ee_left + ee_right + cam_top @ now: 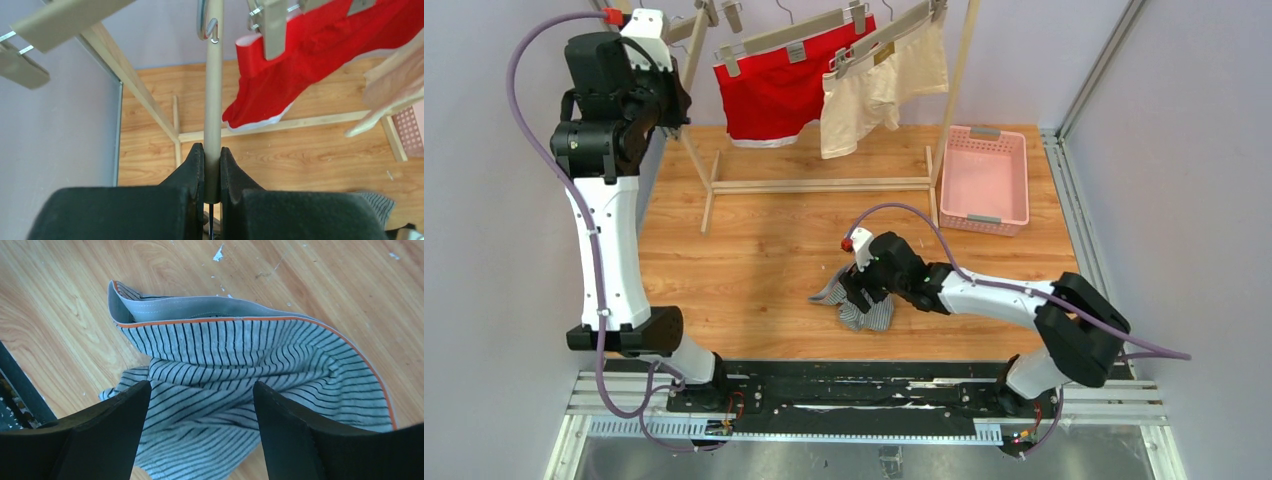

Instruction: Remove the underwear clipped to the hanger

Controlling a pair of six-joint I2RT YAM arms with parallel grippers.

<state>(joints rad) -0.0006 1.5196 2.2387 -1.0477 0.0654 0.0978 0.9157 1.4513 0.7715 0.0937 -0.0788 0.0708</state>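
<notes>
The middle folds of the grey striped underwear lie just below my right gripper's wide-open fingers, so the gripper moves down onto them next and closes.
The grey striped underwear lies crumpled on the wooden table, off the hanger; in the right wrist view it fills the frame, with an orange-edged waistband. My right gripper hovers just over it, jaws wide open with nothing between them. The red underwear and the cream underwear hang clipped to wooden hangers on the rack. My left gripper is raised at the rack's left end, shut on a beige hanger.
The wooden rack's base bar crosses the back of the table. A pink basket stands at the back right. An empty clip hanger hangs at the rail's left end. Grey walls close both sides.
</notes>
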